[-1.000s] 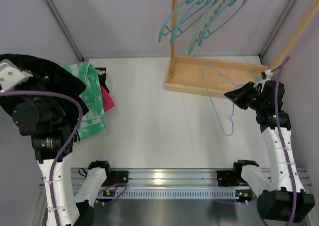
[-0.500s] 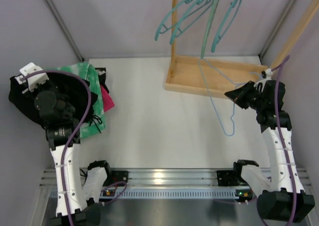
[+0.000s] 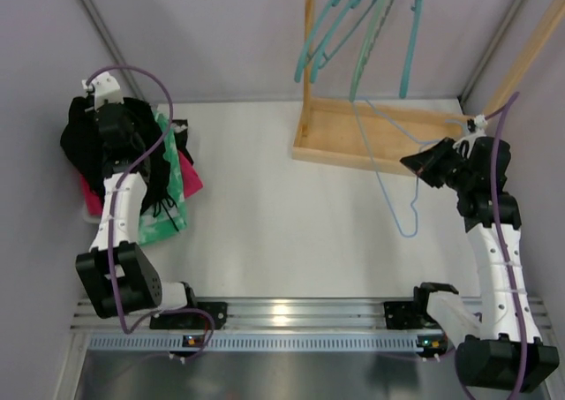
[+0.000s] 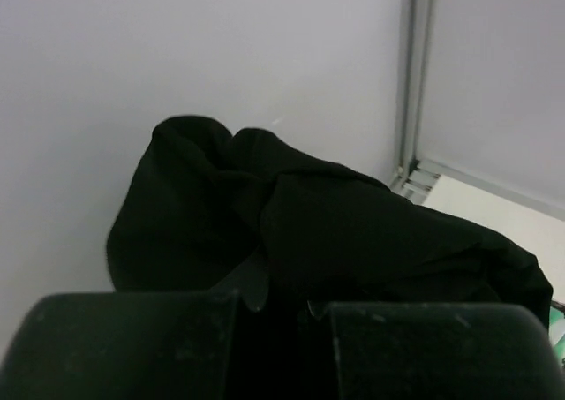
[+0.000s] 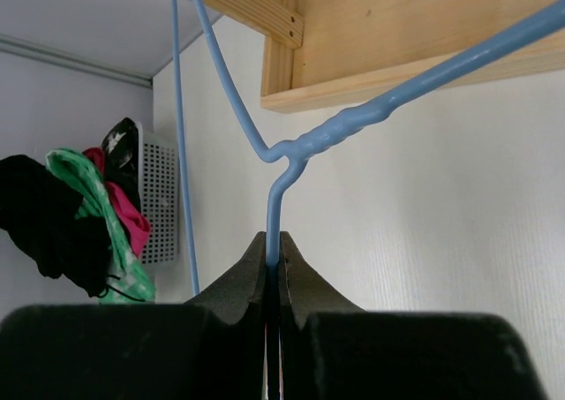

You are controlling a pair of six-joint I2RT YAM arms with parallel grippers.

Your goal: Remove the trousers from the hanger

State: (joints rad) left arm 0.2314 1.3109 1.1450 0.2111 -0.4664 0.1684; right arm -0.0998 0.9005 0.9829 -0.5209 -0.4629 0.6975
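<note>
The robot will lower its left gripper toward the green-and-white cloth [image 3: 176, 184] and let go of the fold of the trousers, because the bunched trousers hang over the pile of clothes but close to the wall.
The black trousers [image 3: 78, 144] hang bunched from my left gripper [image 3: 104, 126] at the far left, over a pile of other clothes and close to the left wall. In the left wrist view the trousers [image 4: 309, 223] fill the space ahead, and cloth sits between the closed fingers of the left gripper [image 4: 281, 305]. The light-blue wire hanger [image 3: 404, 236] is bare and hangs at the right, above the table. My right gripper [image 3: 417, 163] is shut on it. The right wrist view shows the right gripper [image 5: 273, 252] pinching the hanger [image 5: 335, 131] just below its twisted neck.
A wooden rack base [image 3: 380, 135] stands at the back right, with several teal hangers [image 3: 353, 29] hanging above it. A white basket [image 5: 159, 206] at the left holds a green-and-white cloth [image 3: 168, 197] and a pink cloth [image 3: 187, 175]. Walls close off the left and right sides.
My left arm has swung the trousers from the near left towards the back, over the clothes pile. The teal hangers have swung on the rack. The right arm and hanger have stayed put.
</note>
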